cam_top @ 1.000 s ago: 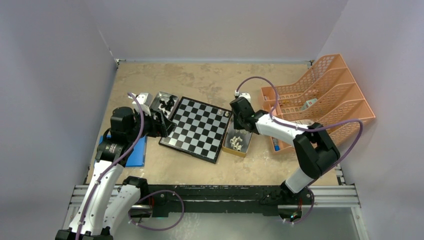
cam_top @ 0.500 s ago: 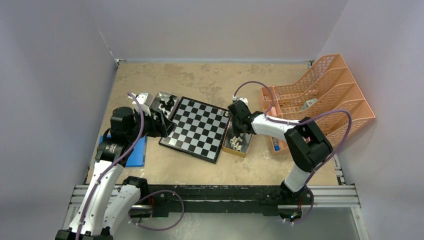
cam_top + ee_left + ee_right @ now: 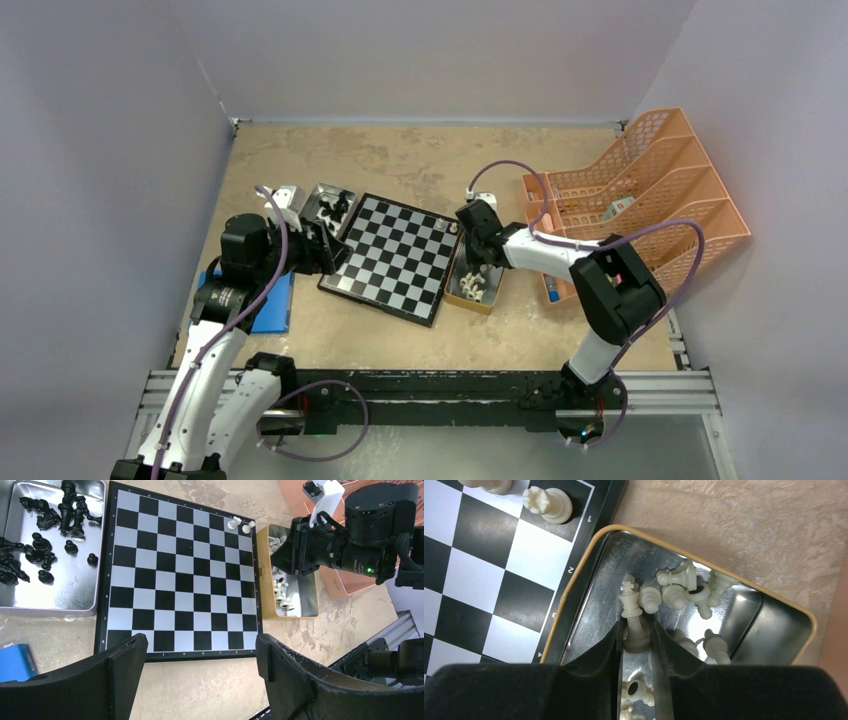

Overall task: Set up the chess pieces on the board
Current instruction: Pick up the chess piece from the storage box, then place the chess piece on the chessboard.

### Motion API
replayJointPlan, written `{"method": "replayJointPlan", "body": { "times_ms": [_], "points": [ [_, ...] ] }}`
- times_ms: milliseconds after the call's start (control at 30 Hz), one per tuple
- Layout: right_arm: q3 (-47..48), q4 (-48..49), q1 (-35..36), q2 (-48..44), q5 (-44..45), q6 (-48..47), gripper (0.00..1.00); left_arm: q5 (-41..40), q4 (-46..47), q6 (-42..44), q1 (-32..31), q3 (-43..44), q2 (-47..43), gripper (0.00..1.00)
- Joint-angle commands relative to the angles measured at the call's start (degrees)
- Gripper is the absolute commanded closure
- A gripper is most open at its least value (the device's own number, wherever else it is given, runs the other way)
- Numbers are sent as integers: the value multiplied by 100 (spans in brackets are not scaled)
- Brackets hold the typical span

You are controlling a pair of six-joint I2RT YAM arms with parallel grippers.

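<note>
My left gripper moves outward over the board (image 3: 395, 255) toward my right gripper next and closes on the white king's upper part, since those fingers cover only the king's base.
The board (image 3: 395, 255) lies mid-table with two cream-white chess pieces (image 3: 232, 524) on its far right corner; one is a rook (image 3: 546, 502). My right gripper (image 3: 637, 630) is down in the gold-rimmed metal tray (image 3: 574, 595) of white pieces, right of the board (image 3: 484, 570). Its jaws are closed on the base of a white king (image 3: 631, 615) that lies on its side among several loose white pieces. My left gripper (image 3: 200, 645) is open and empty above the board's (image 3: 180, 570) left edge. Black pieces (image 3: 50, 545) lie in a silver tray (image 3: 60, 580).
An orange file rack (image 3: 640, 190) stands at the right. A blue object (image 3: 270, 300) lies left of the board, under my left arm. The silver tray (image 3: 318, 200) of black pieces touches the board's far left corner. Grey walls close in three sides.
My right gripper has moved straight down into the white-piece tray with its jaws open, then closed them on the king. The left arm has not moved.
</note>
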Motion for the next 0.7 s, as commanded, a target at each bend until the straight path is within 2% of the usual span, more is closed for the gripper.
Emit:
{"method": "replayJointPlan", "body": {
  "times_ms": [0,233,400,667],
  "points": [
    [89,-183,-12,-509,308,42,83,8,200,-8,-28,-43,1,21],
    [122,-361,-4,-1039,415,101,84,68,220,-49,-28,-43,91,22],
    [135,-269,58,-1556,211,-90,85,431,289,-150,-28,59,338,26],
    [-343,730,254,-2389,-854,-556,85,1654,832,-894,-23,470,990,33]
  ]
}}
